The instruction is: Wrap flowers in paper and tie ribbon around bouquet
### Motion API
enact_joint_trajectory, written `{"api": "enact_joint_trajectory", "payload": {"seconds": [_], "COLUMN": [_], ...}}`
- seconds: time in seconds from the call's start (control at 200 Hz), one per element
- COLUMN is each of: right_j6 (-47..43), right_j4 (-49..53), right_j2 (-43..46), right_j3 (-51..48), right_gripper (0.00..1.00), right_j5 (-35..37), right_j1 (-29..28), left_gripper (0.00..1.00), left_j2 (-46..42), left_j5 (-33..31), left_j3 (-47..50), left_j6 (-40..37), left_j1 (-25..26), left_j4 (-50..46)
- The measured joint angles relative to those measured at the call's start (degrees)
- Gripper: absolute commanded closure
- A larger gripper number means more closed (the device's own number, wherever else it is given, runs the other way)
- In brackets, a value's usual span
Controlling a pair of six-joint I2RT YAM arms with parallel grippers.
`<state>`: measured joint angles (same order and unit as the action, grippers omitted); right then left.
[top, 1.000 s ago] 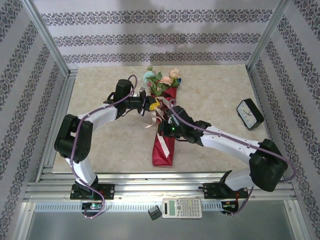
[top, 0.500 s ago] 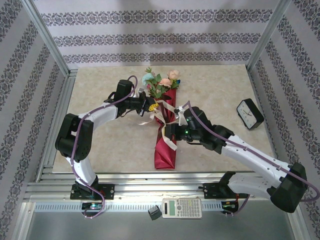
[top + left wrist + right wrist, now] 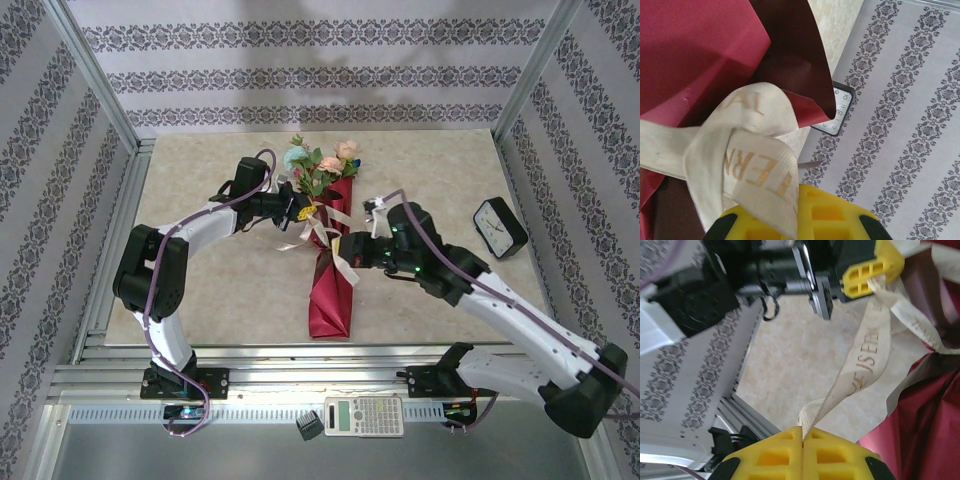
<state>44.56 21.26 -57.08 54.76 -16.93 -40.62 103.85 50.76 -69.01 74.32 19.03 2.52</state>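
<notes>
I should move my right gripper back and away from the cone to let go of the ribbon end, because the tabletop back of the gripper on the clock's side is bare.
The bouquet (image 3: 332,285) lies along the middle of the table, a crimson paper (image 3: 700,55) cone with the flowers (image 3: 320,165) at its far end. A cream ribbon (image 3: 338,228) with gold lettering loops around the cone's upper part. My left gripper (image 3: 300,212) is at the cone's left side, shut on a fold of the ribbon (image 3: 752,165). Just right of the cone, my right gripper (image 3: 352,250) is shut on a ribbon (image 3: 867,355) end that runs up in a loose curve from its closed yellow fingertips (image 3: 785,447) toward the left gripper (image 3: 870,270).
A black square clock (image 3: 499,227) stands at the table's right side. A calculator (image 3: 364,415) and a small black block (image 3: 308,427) lie on the front rail. Metal frame posts and patterned walls close in the table on three sides.
My right arm has swung out to the right, carrying its ribbon end away from the cone and drawing it tighter. The left gripper has barely moved.
</notes>
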Motion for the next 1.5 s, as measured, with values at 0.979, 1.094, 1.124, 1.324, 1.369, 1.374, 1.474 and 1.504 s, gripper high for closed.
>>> {"api": "enact_joint_trajectory", "payload": {"seconds": [0.979, 1.094, 1.124, 1.324, 1.369, 1.374, 1.474, 1.504], "right_j6": [14.3, 18.8, 20.4, 34.0, 36.7, 37.0, 42.4, 43.8], "right_j4": [8.5, 4.6, 3.1, -8.1, -10.0, -10.3, -13.6, -14.4], "right_j2": [-12.2, -21.4, -23.6, -34.7, -36.6, -37.0, -40.3, -41.0], "right_j3": [-6.5, 1.7, 3.3, 7.8, 8.3, 8.4, 9.0, 9.1], "right_gripper": [0.58, 0.55, 0.54, 0.52, 0.52, 0.52, 0.52, 0.52], "right_j5": [8.7, 8.5, 8.5, 8.3, 8.3, 8.3, 8.2, 8.2], "right_j1": [15.0, 14.9, 14.8, 12.8, 12.2, 12.2, 11.3, 11.1], "left_gripper": [1.00, 1.00, 1.00, 1.00, 1.00, 1.00, 1.00, 1.00], "left_j2": [0.3, -0.5, -0.7, -1.4, -1.4, -1.4, -1.4, -1.4], "left_j5": [-1.7, -2.2, -2.4, -3.1, -3.3, -3.3, -3.3, -3.3], "left_j3": [0.0, 0.8, 0.9, 1.2, 1.3, 1.3, 1.4, 1.4], "left_j6": [-0.6, -0.6, -0.6, -0.3, -0.2, -0.2, 0.0, 0.0], "left_j1": [4.3, 4.3, 4.3, 4.3, 4.3, 4.3, 4.3, 4.3], "left_j4": [-2.1, -2.2, -2.2, -2.1, -2.1, -2.1, -2.1, -2.1]}}
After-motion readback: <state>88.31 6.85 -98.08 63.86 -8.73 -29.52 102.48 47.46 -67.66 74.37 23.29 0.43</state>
